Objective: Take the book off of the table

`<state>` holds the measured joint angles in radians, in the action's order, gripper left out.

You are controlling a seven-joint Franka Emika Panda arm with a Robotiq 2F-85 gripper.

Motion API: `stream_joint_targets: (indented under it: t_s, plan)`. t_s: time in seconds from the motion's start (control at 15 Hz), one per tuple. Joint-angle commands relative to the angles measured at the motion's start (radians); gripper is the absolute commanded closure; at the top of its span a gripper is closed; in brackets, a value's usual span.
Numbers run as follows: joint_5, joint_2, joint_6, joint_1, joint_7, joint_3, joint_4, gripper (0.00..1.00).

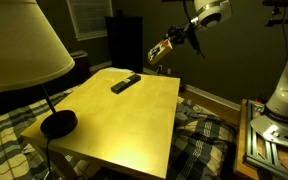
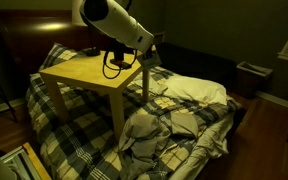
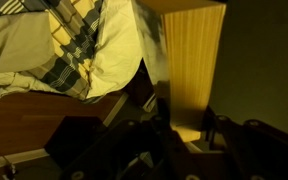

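Observation:
The book (image 3: 189,70) already hangs past the table's edge with the bed below, so my gripper will go down to the grey blanket (image 3: 16,42) and release the book there.
In an exterior view my gripper (image 1: 170,44) is shut on the book (image 1: 159,51), a small tan-brown book with reddish marks. It holds the book in the air past the far edge of the table (image 1: 134,115), clear of the yellowish wooden top. In the wrist view the book (image 3: 189,70) is a tan slab that sticks out from between my dark fingers (image 3: 187,135). In an exterior view my arm (image 2: 119,25) hangs over the table (image 2: 79,68) and holds the book.
A slim black remote-like bar (image 1: 125,83) lies on the table top. A lamp with a black base (image 1: 57,123) and a big shade (image 1: 19,45) stands at the table's corner. The plaid bed (image 2: 174,120) lies around and under the table.

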<state>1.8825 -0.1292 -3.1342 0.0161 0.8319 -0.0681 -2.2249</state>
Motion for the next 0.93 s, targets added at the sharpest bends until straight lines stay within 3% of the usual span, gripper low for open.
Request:
stream_joint_targets:
  t_s: [0.0,0.2,0.47,0.87]
  plan:
    - [0.026,0.031,0.012,-0.008,0.008,0.005,0.030,0.90]
    - [0.116,0.132,0.034,-0.037,0.046,0.018,0.125,0.90]
    - [0.344,0.338,0.055,-0.070,0.163,0.072,0.307,0.90]
    - [0.693,0.660,0.257,-0.044,0.305,0.201,0.489,0.90]
